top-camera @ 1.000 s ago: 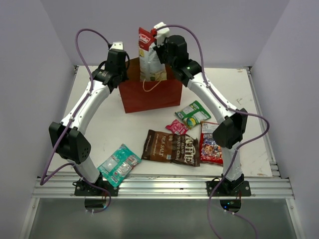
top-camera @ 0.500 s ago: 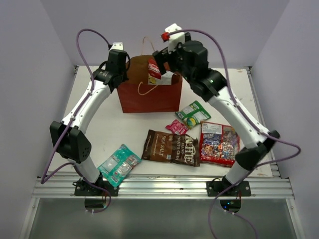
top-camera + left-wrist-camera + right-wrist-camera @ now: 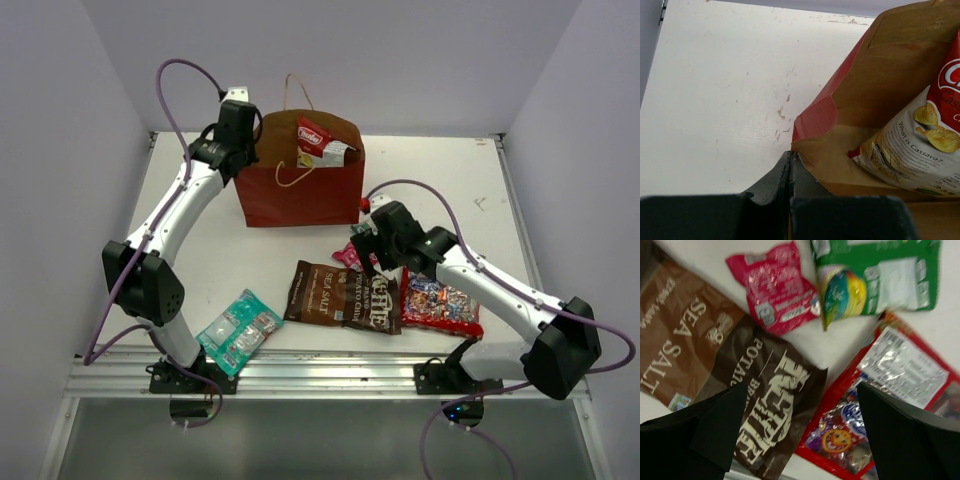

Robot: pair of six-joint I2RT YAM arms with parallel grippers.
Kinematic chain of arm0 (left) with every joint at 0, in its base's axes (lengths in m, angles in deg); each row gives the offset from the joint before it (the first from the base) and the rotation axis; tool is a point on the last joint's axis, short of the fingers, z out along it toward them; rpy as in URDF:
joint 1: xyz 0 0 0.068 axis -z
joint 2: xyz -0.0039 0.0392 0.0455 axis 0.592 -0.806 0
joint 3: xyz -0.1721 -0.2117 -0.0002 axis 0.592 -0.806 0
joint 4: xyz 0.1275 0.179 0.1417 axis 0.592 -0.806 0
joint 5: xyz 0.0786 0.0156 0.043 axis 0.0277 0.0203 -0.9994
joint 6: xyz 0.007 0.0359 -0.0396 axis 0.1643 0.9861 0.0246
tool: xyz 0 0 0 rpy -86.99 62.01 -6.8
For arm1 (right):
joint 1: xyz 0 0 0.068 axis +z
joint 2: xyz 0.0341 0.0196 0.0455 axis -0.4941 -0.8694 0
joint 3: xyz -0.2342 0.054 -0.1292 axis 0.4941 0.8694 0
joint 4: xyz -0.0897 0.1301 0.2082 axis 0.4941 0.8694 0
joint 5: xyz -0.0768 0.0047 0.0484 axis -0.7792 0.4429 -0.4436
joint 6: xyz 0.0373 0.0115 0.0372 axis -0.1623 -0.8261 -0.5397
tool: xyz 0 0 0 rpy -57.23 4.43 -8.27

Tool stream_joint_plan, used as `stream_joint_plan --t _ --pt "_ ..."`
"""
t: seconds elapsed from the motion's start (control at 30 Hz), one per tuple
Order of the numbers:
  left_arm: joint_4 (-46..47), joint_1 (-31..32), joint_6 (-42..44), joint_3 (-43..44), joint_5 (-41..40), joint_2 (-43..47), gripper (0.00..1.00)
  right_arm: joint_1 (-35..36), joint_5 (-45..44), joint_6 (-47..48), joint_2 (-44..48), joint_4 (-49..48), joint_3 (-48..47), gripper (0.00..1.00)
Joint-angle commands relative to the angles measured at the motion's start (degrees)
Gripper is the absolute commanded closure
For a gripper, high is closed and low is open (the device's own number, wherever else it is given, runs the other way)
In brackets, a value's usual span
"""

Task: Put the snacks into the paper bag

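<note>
Next, the right gripper shifts and lowers from over both the dark brown bag and red candy bag to the brown one's darker end.
The reddish-brown paper bag stands upright at the back of the table. My left gripper is shut on the paper bag's left rim, jaws pinched together at the edge. A white chip bag with a red logo lies inside, leaning on the far wall. My right gripper hovers open and empty over the loose snacks: the dark brown bag, the small pink packet, the green-white packet and the red candy bag. A teal packet lies at the front left.
The dark brown bag and red candy bag lie side by side near the front edge. The white table has a metal rail along its near side. Grey walls close in the back and sides.
My right gripper let the white chip bag drop into the paper bag, opened, and swung down and forward to hover over the loose snacks. The left gripper has kept its hold on the rim.
</note>
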Motion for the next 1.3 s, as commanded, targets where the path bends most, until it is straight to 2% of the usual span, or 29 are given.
stream_joint_plan --t 0.0,0.33,0.6,0.7,0.8,0.83,0.87,0.93,1.03,1.1,1.13,1.17,1.23,1.27 --pt "-1.6 -0.1 0.3 -1.2 1.0 -1.0 1.0 0.4 7.8 -7.5 1.5 0.6 2.4 0.05" --pt "-2.0 -0.1 -0.1 -3.8 1.8 0.5 1.0 0.8 20.1 -11.3 -5.2 0.2 8.1 0.06" --pt "-2.1 -0.1 0.0 -5.1 1.4 1.7 1.0 1.1 21.1 -12.2 -10.7 1.7 8.1 0.09" --pt "-2.0 -0.1 0.0 -5.1 1.2 1.9 1.0 1.1 21.2 -12.2 -13.6 2.2 7.3 0.16" --pt "-1.6 -0.1 0.2 -4.9 0.9 2.1 1.0 1.3 19.5 -12.2 -16.5 3.3 6.0 0.44" --pt "-1.6 -0.1 0.3 -4.8 0.8 2.2 1.0 1.4 19.4 -12.0 -17.0 3.6 5.6 0.78" --pt "-1.5 -0.1 0.4 -4.7 0.6 2.2 1.0 1.7 18.7 -12.4 -17.7 4.7 4.8 0.88" --pt "-1.4 -0.1 0.5 -4.5 0.3 2.0 1.0 2.5 15.9 -12.5 -17.1 6.2 3.9 1.0" --pt "-0.8 -0.1 0.2 -3.8 0.3 1.9 1.0 3.1 9.8 -13.4 -12.1 11.6 0.0 1.0" --pt "-0.7 -0.1 0.0 -2.7 0.3 1.3 1.0 3.1 6.2 -14.0 -7.5 18.9 -7.5 1.0" --pt "-0.8 -0.1 0.0 -2.2 0.3 1.2 1.0 3.1 1.5 -14.1 -6.5 21.4 -11.2 1.0" --pt "-0.8 -0.1 0.0 -1.8 0.3 1.1 1.0 3.1 -0.5 -13.8 -5.9 26.5 -20.0 1.0" --pt "-0.8 -0.1 0.0 -0.9 0.3 0.5 1.0 3.1 -8.0 -11.3 -7.4 34.2 -30.1 1.0" --pt "-0.7 -0.1 0.1 -0.8 0.2 0.5 1.0 3.1 -11.1 -10.2 -9.2 36.7 -40.8 1.0"
